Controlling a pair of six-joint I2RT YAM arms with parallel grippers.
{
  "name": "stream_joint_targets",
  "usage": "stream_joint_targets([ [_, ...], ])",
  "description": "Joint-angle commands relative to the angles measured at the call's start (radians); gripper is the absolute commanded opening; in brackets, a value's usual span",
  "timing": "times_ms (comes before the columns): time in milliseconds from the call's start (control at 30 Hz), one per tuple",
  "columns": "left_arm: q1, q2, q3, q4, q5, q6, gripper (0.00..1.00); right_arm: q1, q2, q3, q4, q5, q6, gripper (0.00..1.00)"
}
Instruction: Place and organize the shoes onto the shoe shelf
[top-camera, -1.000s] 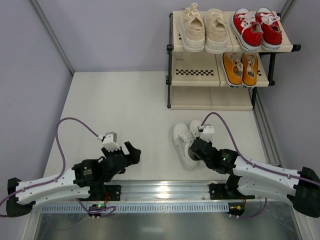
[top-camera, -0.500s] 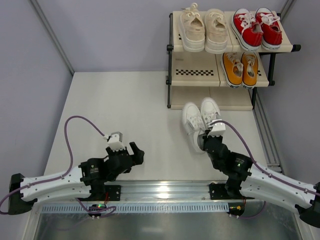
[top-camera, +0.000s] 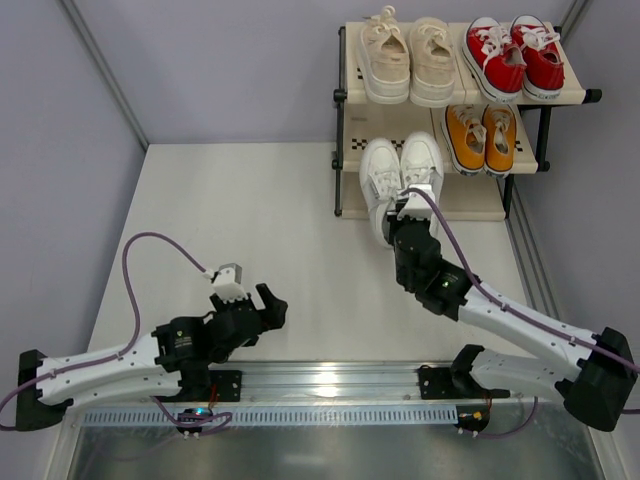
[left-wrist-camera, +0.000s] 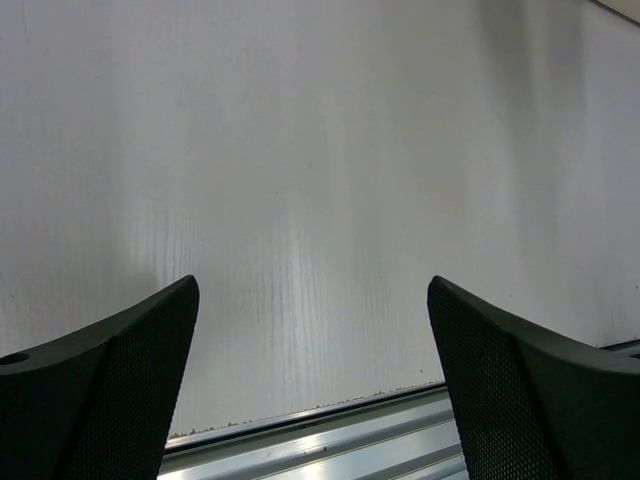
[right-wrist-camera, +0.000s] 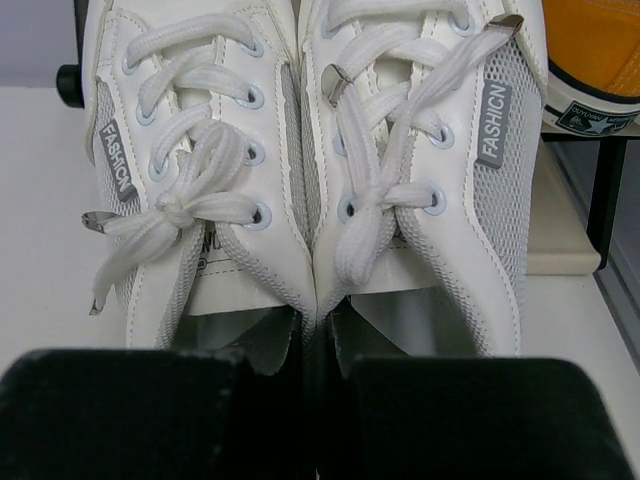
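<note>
My right gripper moves the white sneakers outward onto the shoe shelf's middle level next and releases them, since it has bare space beside the orange-yellow pair.
My right gripper (top-camera: 408, 222) is shut on the inner collars of the pair of white sneakers (top-camera: 398, 178), pinched together and held side by side, toes over the left half of the shoe shelf's (top-camera: 392, 145) middle tier. In the right wrist view the white sneakers (right-wrist-camera: 330, 180) fill the frame above my right gripper (right-wrist-camera: 325, 400). The cream-beige pair (top-camera: 408, 60) and the red pair (top-camera: 514, 55) sit on the top tier. The orange-yellow pair (top-camera: 480, 135) sits on the right of the middle tier. My left gripper (top-camera: 262, 308) is open and empty over the bare table (left-wrist-camera: 320, 200).
Black frame tubes (top-camera: 339, 130) stand at the shelf's left side. A metal rail (top-camera: 330, 385) runs along the table's near edge. Grey walls close in the left and back. An orange-yellow shoe's edge (right-wrist-camera: 595, 60) shows at the right wrist view's upper right.
My right gripper has carried the white pair away from the near table toward the shelf, up to the middle tier's front. The left arm has barely moved.
</note>
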Motion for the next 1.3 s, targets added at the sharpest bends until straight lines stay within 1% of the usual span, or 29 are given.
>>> stream_joint_targets([
  [0, -0.004, -0.052, 0.042, -0.033, -0.024, -0.01, 0.93, -0.068, 0.036, 0.132, 0.193, -0.03, 0.018, 0.04],
  [100, -0.003, -0.083, 0.042, -0.064, -0.033, -0.016, 0.93, -0.115, 0.107, 0.191, 0.225, -0.096, 0.009, 0.04],
  [300, -0.004, -0.128, 0.044, -0.102, -0.041, -0.027, 0.92, -0.166, 0.216, 0.333, 0.227, -0.169, 0.011, 0.04],
  [600, -0.006, -0.143, 0.053, -0.119, -0.036, -0.029, 0.92, -0.232, 0.321, 0.432, 0.209, -0.242, 0.048, 0.04],
  [933, -0.004, -0.172, 0.056, -0.147, -0.03, -0.039, 0.91, -0.289, 0.398, 0.466, 0.25, -0.299, 0.083, 0.04],
  [1267, -0.004, -0.189, 0.058, -0.167, -0.024, -0.047, 0.91, -0.299, 0.398, 0.477, 0.278, -0.304, 0.084, 0.04],
])
